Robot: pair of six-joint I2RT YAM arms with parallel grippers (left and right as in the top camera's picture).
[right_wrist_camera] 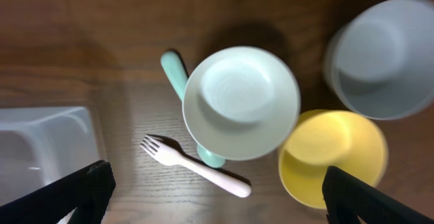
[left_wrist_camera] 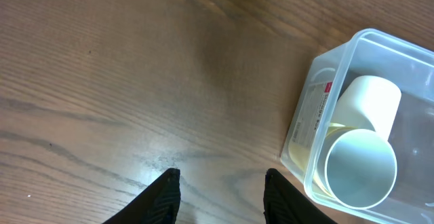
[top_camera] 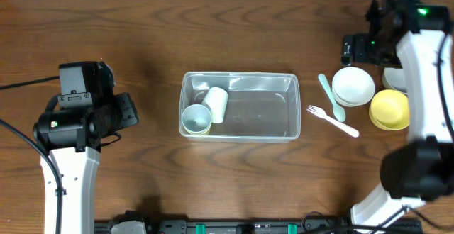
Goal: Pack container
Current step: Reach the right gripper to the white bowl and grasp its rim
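The white bowl's rim [top_camera: 334,86] beside the teal spoon comes next, as that bowl is still unpacked. My open right gripper moves down and toward the container [top_camera: 266,113], onto that rim.
The clear container [top_camera: 266,113] stands mid-table. In its left end a white cup [top_camera: 217,102] lies on its side, with a pale green cup [top_camera: 196,119] beside it. My left gripper [top_camera: 122,113] hangs over bare wood to the left of the tub. The left wrist view shows this gripper [left_wrist_camera: 220,187] open and empty, and the container [left_wrist_camera: 352,47] lies off to its right. My right gripper [right_wrist_camera: 217,193] is wide open above a white bowl [right_wrist_camera: 241,102], a yellow bowl [right_wrist_camera: 332,159] and a white fork [right_wrist_camera: 196,166], holding nothing.
Right of the tub lie a teal spoon [top_camera: 331,96] and the fork [top_camera: 332,120]. The white bowl [top_camera: 353,85], the yellow bowl [top_camera: 389,109] and a third pale bowl [right_wrist_camera: 390,58] cluster by the right arm [top_camera: 425,71].
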